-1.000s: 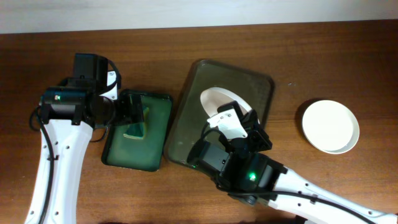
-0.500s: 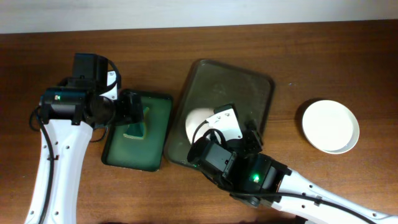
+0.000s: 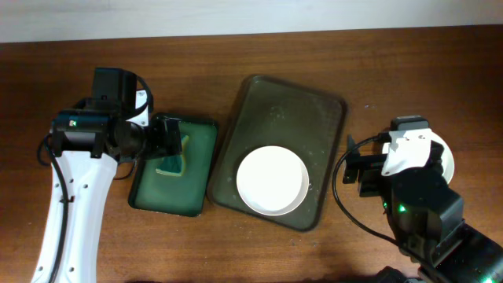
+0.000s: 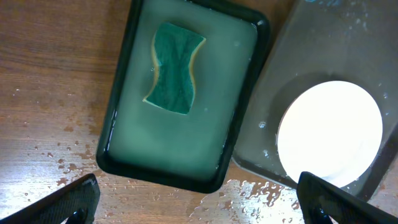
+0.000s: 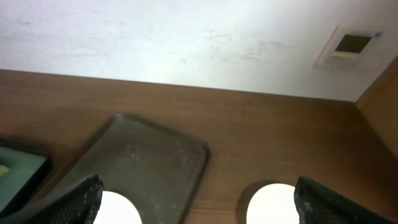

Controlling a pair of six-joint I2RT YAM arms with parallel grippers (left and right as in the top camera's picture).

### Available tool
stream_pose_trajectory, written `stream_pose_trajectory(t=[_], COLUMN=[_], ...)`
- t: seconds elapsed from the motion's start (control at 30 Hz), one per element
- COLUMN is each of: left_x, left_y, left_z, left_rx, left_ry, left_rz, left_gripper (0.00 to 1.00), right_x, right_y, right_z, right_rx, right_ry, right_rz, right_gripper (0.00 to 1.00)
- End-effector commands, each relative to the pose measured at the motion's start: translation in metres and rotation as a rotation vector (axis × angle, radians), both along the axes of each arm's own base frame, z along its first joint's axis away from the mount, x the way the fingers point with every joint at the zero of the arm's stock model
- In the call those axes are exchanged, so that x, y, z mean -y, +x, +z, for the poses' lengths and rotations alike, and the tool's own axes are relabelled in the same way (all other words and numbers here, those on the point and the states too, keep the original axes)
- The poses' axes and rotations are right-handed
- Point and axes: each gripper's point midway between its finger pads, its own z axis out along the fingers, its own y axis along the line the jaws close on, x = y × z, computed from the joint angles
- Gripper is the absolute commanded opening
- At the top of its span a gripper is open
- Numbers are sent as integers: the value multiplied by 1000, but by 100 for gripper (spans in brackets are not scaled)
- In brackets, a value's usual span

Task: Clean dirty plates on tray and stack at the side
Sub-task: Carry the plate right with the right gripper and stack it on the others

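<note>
Next I need to move my right gripper left in the overhead view and lower it onto the tray plate's rim point(image 3: 306, 172) point(image 5: 138, 214) facing the second plate, because that part of the rim lies nearest.
One white plate point(image 3: 272, 179) lies flat in the near part of the dark olive tray point(image 3: 292, 106), with nothing holding it. It also shows in the left wrist view as the plate point(image 4: 329, 134) on the wet tray point(image 4: 323, 43). A second white plate point(image 5: 273, 202) sits on the table to the right of the tray point(image 5: 152, 158); from overhead my right arm covers most of it. My right gripper point(image 3: 351, 163) hovers open and empty between the tray and that plate. My left gripper point(image 3: 174, 141) is open and empty above the green tray.
A smaller green tray point(image 4: 186, 118) holding water and a green sponge point(image 4: 174, 68) stands left of the big tray. Water drops speckle the wood in front of it. A white wall runs behind the table's far edge.
My right gripper held a tilted plate over the tray, lowered it flat, opened and let go, then pulled away to the right. The left arm stayed still.
</note>
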Motion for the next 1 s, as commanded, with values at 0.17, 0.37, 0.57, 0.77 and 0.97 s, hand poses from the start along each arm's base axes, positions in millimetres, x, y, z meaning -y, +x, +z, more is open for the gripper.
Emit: stream_pose_trajectory(t=[0.17, 0.37, 0.57, 0.77, 0.97], left_x=[2, 2, 2, 2, 2], left_y=[0, 0, 0, 0, 0], left_z=[4, 4, 4, 4, 4], left_rx=[13, 13, 13, 13, 13], left_ry=[-12, -12, -12, -12, -12], left_rz=[-11, -11, -11, -11, -11], left_gripper=[100, 99, 99, 99, 99], right_x=[-78, -95, -63, -89, -30], right_y=[-5, 26, 60, 57, 88], right_z=[-52, -186, -309, -344, -256], right_rx=[-273, -776, -1171, -1255, -947], right_ry=[75, -12, 224, 321, 100], right_rz=[371, 271, 193, 324, 47], right_gripper=[98, 96, 36, 4, 4])
